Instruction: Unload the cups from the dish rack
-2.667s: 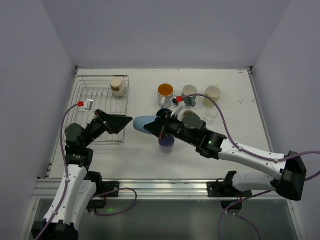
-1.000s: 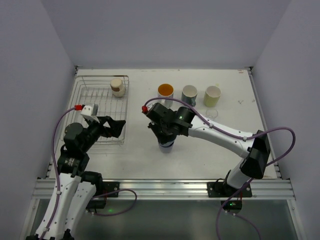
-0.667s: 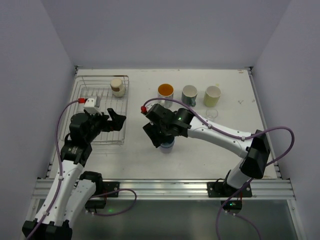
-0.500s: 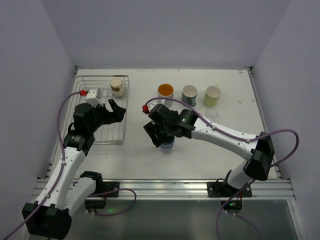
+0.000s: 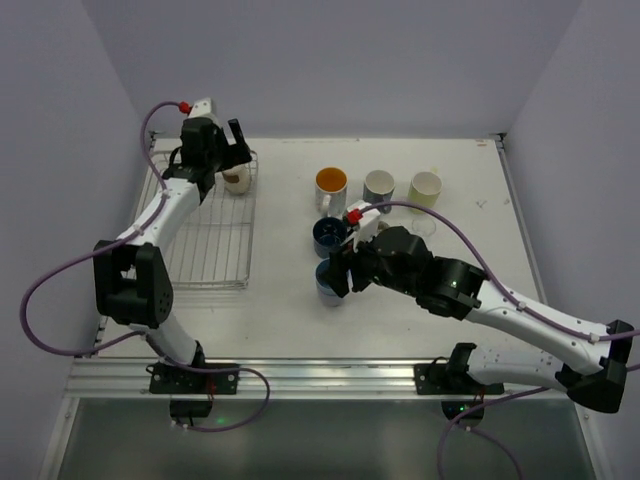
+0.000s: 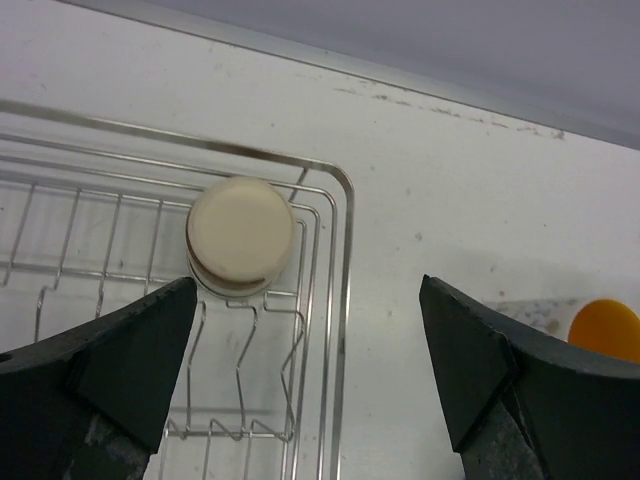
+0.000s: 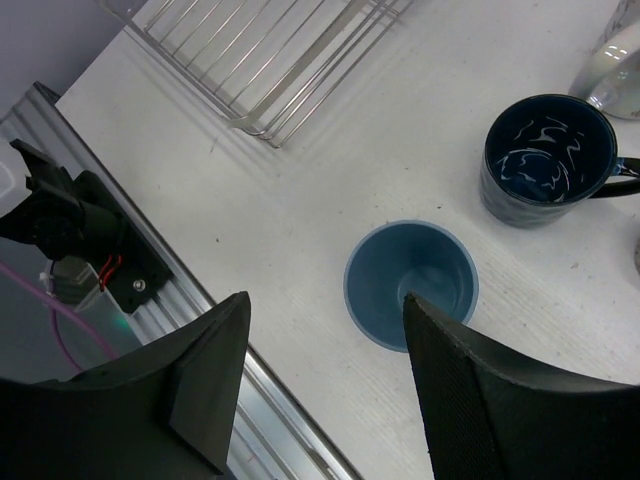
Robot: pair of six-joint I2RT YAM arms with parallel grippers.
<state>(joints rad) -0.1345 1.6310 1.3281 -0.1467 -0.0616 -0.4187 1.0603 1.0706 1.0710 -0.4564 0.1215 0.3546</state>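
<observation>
I next lower my left gripper around the beige cup's upturned base (image 5: 237, 177) (image 6: 243, 230), easing left in its wrist view, as the beige cup stands below, nearer one gripper finger.
A beige cup (image 5: 236, 178) (image 6: 240, 232) stands upside down in the far right corner of the dish rack (image 5: 200, 240) (image 6: 345, 230). My left gripper (image 5: 237, 158) (image 6: 308, 290) hangs open above that corner, the cup just off its left finger. On the table, a light blue cup (image 5: 328, 284) (image 7: 411, 285) stands upright inside a purple cup. Over it, my right gripper (image 5: 339, 276) (image 7: 325, 305) is open and empty, the cup beside its right finger. A navy mug (image 5: 327, 236) (image 7: 548, 160) stands just behind. Orange-inside (image 5: 331, 183), grey (image 5: 378, 185) and pale yellow-green (image 5: 426, 187) cups line the back.
A small clear glass (image 5: 427, 228) stands right of the navy mug. The orange-inside cup (image 6: 605, 330) shows at the right edge of the left wrist view. The rack's near corner (image 7: 280, 70) and the table's metal front rail (image 7: 200, 330) show in the right wrist view.
My right gripper has opened, let go of the light blue cup and drawn back. My left arm has swung from the rack's near end to its far corner, above the beige cup.
</observation>
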